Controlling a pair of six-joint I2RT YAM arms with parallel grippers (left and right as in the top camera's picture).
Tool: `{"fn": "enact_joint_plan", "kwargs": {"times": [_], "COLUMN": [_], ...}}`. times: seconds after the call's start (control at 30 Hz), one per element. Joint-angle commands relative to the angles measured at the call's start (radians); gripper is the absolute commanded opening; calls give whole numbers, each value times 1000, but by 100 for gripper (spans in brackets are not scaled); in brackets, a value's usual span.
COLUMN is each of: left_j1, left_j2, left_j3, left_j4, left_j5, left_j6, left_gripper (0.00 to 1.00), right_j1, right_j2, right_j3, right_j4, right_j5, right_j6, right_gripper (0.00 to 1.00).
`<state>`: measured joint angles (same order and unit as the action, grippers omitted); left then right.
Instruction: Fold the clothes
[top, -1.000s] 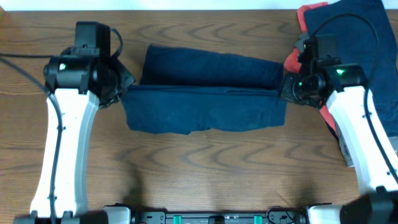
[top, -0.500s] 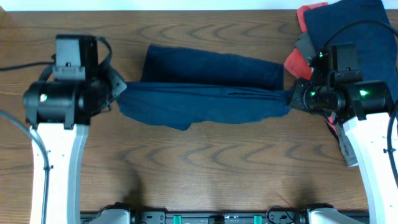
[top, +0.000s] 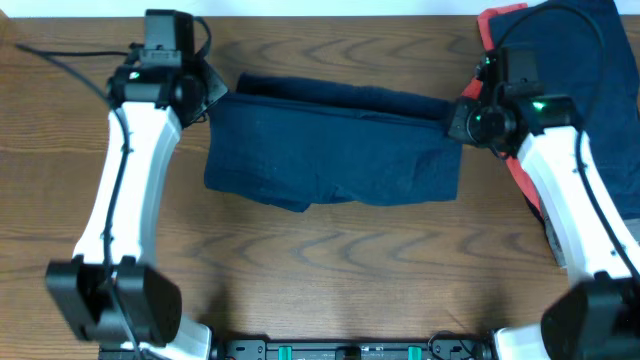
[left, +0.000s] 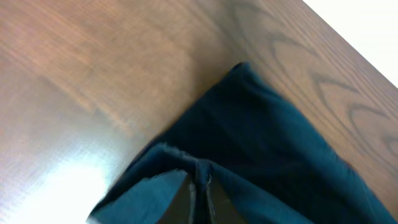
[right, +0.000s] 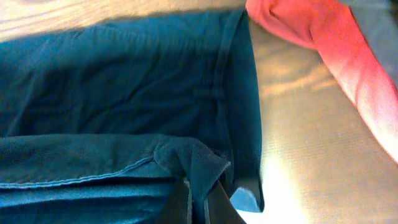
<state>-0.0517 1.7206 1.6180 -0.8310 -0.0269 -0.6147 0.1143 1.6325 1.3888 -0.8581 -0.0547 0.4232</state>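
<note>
My left gripper holds the pinched corner and needs to move down and outward and release it onto the far layer's bare corner (top: 256, 84) (left: 235, 98), because that cloth still shows uncovered beyond it.
A dark blue garment (top: 335, 145) lies folded lengthwise across the middle of the wooden table. My left gripper (top: 212, 92) is shut on its upper left corner, and the pinched cloth shows in the left wrist view (left: 200, 186). My right gripper (top: 455, 118) is shut on its upper right corner, with the pinched fold in the right wrist view (right: 199, 171). The near layer's edge is still held up above the far layer, with a thin strip of the far layer showing along the top edge.
A pile of other clothes sits at the back right: a red piece (top: 487, 40), a grey piece and a dark blue piece (top: 560, 50). The red cloth also shows in the right wrist view (right: 317, 37), close beside the garment's right edge.
Both grippers carried the garment's held edge a little farther back toward the far edge, lowering it toward the back layer. The garment is now being folded double.
</note>
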Motion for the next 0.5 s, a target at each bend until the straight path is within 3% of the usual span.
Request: {"fn": "enact_joint_plan", "kwargs": {"times": [0.0, 0.47], "left_j1": [-8, -74], "left_j2": [72, 340], "left_j3": [16, 16], "left_j4": [86, 359], "left_j5": [-116, -119], "left_j6": [58, 68], "left_gripper": [6, 6], "right_j1": [-42, -41], "right_j2": [80, 346], "right_j3": [11, 11], "right_j4": [72, 357], "right_j5": [134, 129], "right_j6": [-38, -36], "right_gripper": [1, 1]}}
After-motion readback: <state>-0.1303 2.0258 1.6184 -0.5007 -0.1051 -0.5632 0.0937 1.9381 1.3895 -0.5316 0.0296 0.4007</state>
